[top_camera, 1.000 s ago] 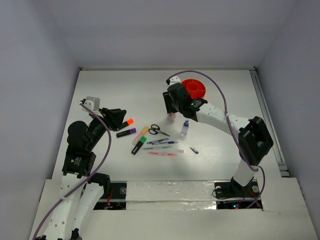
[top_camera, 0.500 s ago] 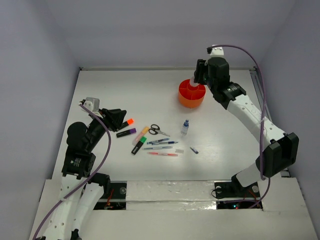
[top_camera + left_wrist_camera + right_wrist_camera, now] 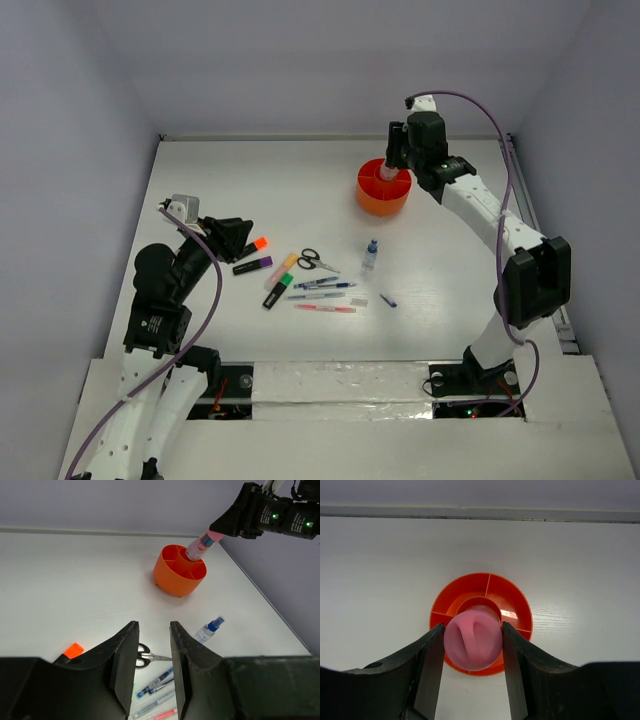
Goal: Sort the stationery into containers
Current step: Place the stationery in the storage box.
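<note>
The robot's right gripper needs to move the pink tube further down into the middle section (image 3: 192,555) of the round orange tub (image 3: 383,197).
My right gripper (image 3: 388,163) is shut on the pink tube (image 3: 472,640). It holds the tube upright over the round orange tub (image 3: 383,197), the tube's lower end in the tub's middle compartment (image 3: 192,555). The tub's rim (image 3: 520,605) shows below the tube. My left gripper (image 3: 154,627) hangs open and empty at the table's left (image 3: 238,235). On the table between the arms lie the orange-ended highlighter (image 3: 256,244), the purple one (image 3: 254,265), the yellow one (image 3: 283,266), the green one (image 3: 277,291), the scissors (image 3: 314,261), the blue pens (image 3: 325,285), a red pen (image 3: 325,308) and the blue-capped bottle (image 3: 370,255).
A small dark blue cap or stub (image 3: 388,300) lies right of the pens. The white walls enclose the table at the back and sides, and a rail (image 3: 535,240) runs along its right edge.
My right arm carried the pink tube from the table's middle to the orange tub, then lowered it slightly into the tub. The left arm has stayed still.
</note>
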Tool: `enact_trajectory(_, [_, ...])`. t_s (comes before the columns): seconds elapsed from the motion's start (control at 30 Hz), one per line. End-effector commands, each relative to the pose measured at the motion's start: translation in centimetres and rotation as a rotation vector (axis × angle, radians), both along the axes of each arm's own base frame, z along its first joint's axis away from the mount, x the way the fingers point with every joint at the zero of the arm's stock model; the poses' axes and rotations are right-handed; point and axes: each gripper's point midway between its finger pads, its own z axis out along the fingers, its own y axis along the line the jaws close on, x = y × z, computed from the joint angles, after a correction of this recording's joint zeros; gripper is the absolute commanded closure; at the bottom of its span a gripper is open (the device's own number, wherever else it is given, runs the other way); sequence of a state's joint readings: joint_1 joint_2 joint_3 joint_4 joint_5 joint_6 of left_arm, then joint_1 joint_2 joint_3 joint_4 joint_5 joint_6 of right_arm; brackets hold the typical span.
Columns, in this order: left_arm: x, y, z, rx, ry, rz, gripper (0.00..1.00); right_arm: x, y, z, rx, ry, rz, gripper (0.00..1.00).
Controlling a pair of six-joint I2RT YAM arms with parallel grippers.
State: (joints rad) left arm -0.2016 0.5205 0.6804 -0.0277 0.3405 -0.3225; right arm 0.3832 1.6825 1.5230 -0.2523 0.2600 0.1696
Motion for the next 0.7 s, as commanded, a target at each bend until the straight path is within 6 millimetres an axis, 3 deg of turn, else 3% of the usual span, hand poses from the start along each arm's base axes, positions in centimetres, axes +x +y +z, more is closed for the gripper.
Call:
enact_trajectory(0.0, [-0.1, -0.2, 1.6, -0.006, -0.053, -0.012, 0.72, 1.6, 0.2, 5.1, 0.033, -0.146, 0.000, 0.82])
enact_trajectory(0.27, [-0.1, -0.2, 1.5, -0.007, -0.051, -0.013, 0.72, 2.5, 0.4, 3.1, 0.006, -0.109, 0.000, 0.80])
enact_trajectory(0.37, [-0.1, -0.2, 1.6, -0.008, -0.054, -0.012, 0.72, 2.9, 0.7, 1.8, -0.014, -0.070, 0.010, 0.76])
enact_trajectory(0.5, [-0.2, -0.2, 1.7, -0.007, -0.058, -0.010, 0.72, 3.5, 1.0, -1.5, -0.034, -0.005, 0.013, 0.70])
enact_trajectory(0.67, [-0.2, -0.2, 1.7, -0.008, -0.059, -0.012, 0.72, 3.4, 1.1, -2.5, -0.023, 0.010, 0.015, 0.61])
